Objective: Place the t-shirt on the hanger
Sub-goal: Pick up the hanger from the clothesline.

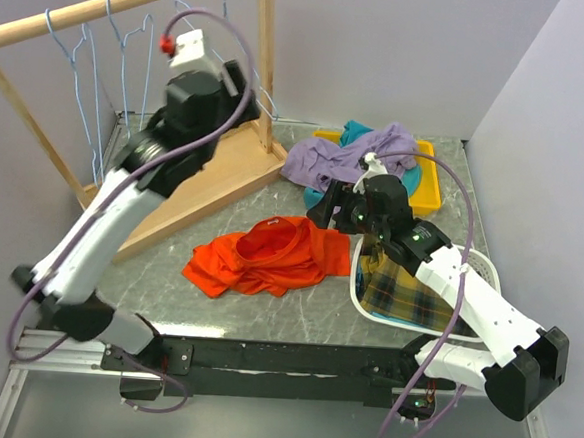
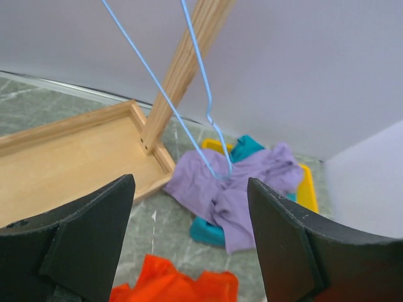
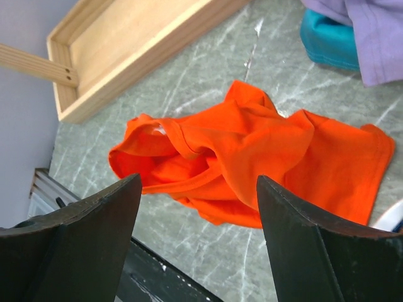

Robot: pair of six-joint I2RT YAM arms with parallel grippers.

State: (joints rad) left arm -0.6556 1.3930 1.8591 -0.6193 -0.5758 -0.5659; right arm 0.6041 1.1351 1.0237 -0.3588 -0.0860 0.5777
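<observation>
The hanger's light-blue wire hangs just outward of my left gripper's open fingers. My left gripper will move outward next until those fingers are around the wire.
The orange t-shirt lies crumpled on the grey table, also in the right wrist view and at the bottom of the left wrist view. A light-blue wire hanger hangs from the wooden rod by the rack's right post; its wires hang just ahead of my left gripper. My left gripper is raised, open and empty. My right gripper is open and empty, just above the shirt's right side.
Two more blue hangers hang at the rod's left. The wooden rack base lies at the back left. A purple garment drapes over a yellow tray. A white basket holds plaid cloth at the right.
</observation>
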